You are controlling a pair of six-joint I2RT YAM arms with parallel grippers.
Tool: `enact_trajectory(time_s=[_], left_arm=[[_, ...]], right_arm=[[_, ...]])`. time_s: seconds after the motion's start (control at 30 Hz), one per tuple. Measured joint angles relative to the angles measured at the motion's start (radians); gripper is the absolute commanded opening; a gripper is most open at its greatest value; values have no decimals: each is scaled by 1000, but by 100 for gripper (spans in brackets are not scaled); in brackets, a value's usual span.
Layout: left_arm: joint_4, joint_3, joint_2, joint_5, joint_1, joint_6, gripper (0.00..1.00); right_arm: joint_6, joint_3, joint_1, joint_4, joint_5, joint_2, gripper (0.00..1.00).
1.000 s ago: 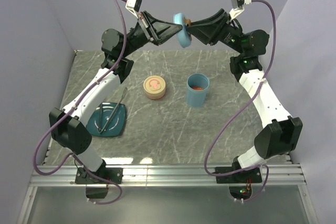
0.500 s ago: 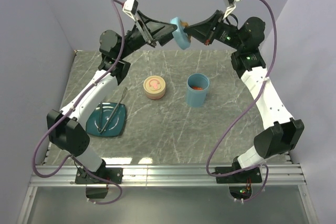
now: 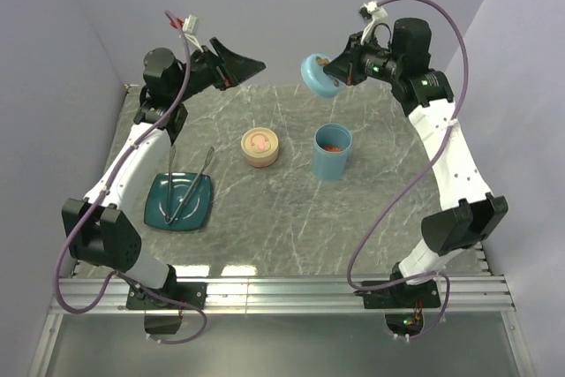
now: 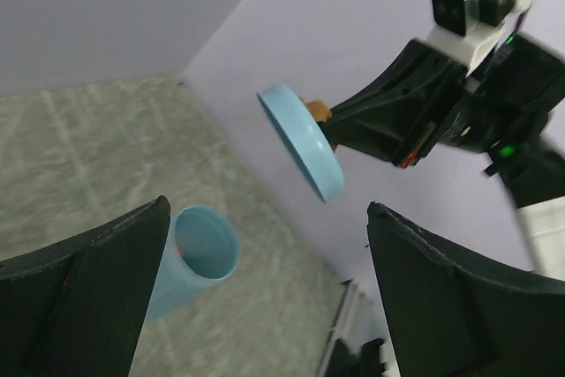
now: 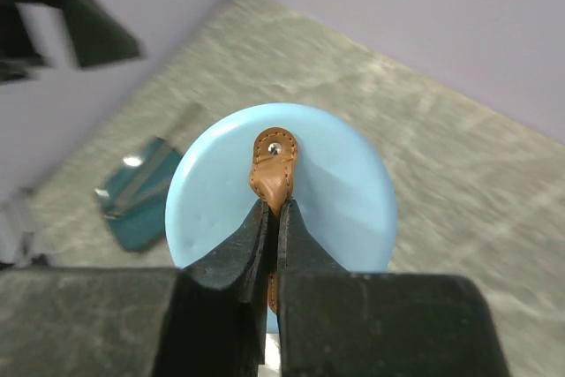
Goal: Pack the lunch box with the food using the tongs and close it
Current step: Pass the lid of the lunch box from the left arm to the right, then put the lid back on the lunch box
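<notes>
The lunch box is open with food inside, so my right gripper will move back and down next, turn the lid flat onto the lunch box's open rim [image 3: 333,137] and release it.
The light blue lid [image 3: 316,75] of the lunch box hangs in the air at the back, and my right gripper [image 3: 333,65] is shut on its brown leather strap [image 5: 272,168]. Below it the blue cylindrical lunch box [image 3: 333,152] stands open on the table, with red-orange food [image 3: 333,145] inside. My left gripper [image 3: 250,65] is open and empty, well to the left of the lid [image 4: 300,141]. The tongs [image 3: 192,184] lie across the dark teal plate [image 3: 159,209] at the left. A pink handle [image 3: 259,140] sits on the closed lid of a round beige cup [image 3: 259,158].
The purple back wall stands close behind both grippers, and side walls close in the table. The beige bowl sits just left of the lunch box. The metal rail [image 3: 282,289] with the arm bases runs along the near edge.
My left gripper has opened, let go of the lid and drawn back to the left. My right gripper has shut on the strap and now carries the lid alone, slightly lower and to the right.
</notes>
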Motion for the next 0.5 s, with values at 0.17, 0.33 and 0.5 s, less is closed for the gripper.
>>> enact_trajectory(time_s=[0.17, 0.33, 0.5], left_arm=[[-246, 79, -6, -51, -20, 298, 100], [-361, 75, -51, -117, -27, 476, 99], [-397, 71, -85, -133, -27, 539, 100]], right_arm=[[-117, 20, 2, -158, 113, 72, 0], [-184, -110, 12, -209, 211, 87, 0], [-215, -293, 43, -166, 303, 76, 0]])
